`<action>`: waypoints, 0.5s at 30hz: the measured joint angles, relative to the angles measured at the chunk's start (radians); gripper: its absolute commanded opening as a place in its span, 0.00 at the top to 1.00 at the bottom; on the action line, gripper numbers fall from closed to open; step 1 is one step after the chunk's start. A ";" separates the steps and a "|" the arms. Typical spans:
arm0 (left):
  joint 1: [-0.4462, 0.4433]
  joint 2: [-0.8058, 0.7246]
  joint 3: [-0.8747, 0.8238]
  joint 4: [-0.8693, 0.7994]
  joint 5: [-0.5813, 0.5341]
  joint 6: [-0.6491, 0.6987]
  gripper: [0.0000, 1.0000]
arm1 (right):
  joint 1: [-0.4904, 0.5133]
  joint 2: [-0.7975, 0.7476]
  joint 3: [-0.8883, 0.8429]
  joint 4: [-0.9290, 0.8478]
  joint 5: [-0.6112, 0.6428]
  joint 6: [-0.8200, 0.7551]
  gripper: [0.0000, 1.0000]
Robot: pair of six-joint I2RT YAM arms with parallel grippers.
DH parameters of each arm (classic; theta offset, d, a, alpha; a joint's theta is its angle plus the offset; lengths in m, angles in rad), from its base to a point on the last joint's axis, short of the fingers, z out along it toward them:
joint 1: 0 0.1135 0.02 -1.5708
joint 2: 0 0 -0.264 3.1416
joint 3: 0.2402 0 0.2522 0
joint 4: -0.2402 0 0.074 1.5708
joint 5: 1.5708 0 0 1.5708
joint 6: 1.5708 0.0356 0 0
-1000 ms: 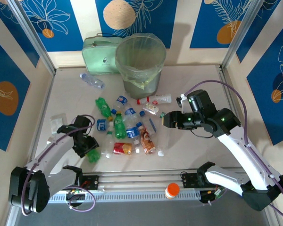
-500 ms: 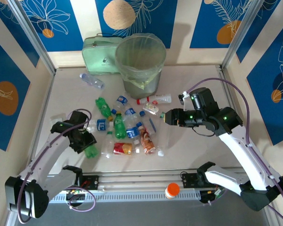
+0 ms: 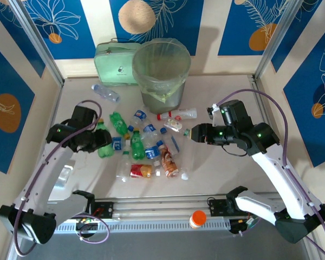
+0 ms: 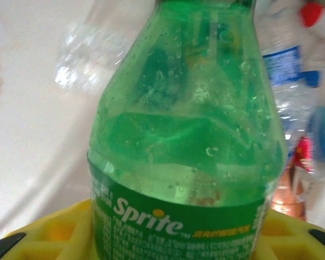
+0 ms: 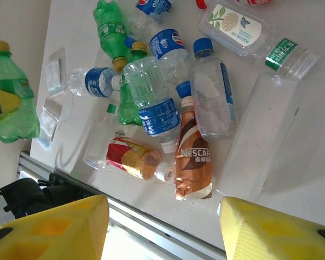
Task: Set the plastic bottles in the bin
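Note:
My left gripper next lifts the green Sprite bottle outward and releases it over the bin's opening, which lies outward of it.
My left gripper is shut on a green Sprite bottle, held off the table left of the pile; its yellow fingers press the label from both sides. The same bottle hangs at the left edge of the right wrist view. Several plastic bottles lie in the middle of the table, among them a brown Nescafe one and blue-labelled clear ones. The bin stands at the back, behind the pile. My right gripper hovers open over the pile's right side, its jaws about half open around nothing.
A mint-green case leans behind the bin on its left. One clear bottle lies apart at the back left. An orange-capped jar sits on the front rail. Clear packaging lies at the left. Metal posts frame the table.
My left gripper has tightened on the green bottle, raised it off the front-left table and carried it back toward the pile. The right arm has barely moved.

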 measured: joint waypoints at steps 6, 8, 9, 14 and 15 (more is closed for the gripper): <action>-0.081 0.124 0.199 0.085 0.039 0.043 0.76 | -0.010 -0.001 0.000 -0.003 0.004 0.000 0.44; -0.091 0.148 0.244 0.129 0.060 0.048 0.77 | -0.015 -0.002 0.000 -0.007 0.008 0.000 0.44; -0.092 0.163 0.270 0.146 0.073 0.051 0.77 | -0.019 -0.003 0.000 -0.010 0.009 0.000 0.44; -0.093 0.293 0.454 0.219 0.134 0.060 0.77 | -0.042 -0.010 0.000 -0.020 0.016 0.000 0.44; -0.093 0.322 0.487 0.241 0.146 0.060 0.77 | -0.048 -0.012 0.001 -0.022 0.016 0.000 0.44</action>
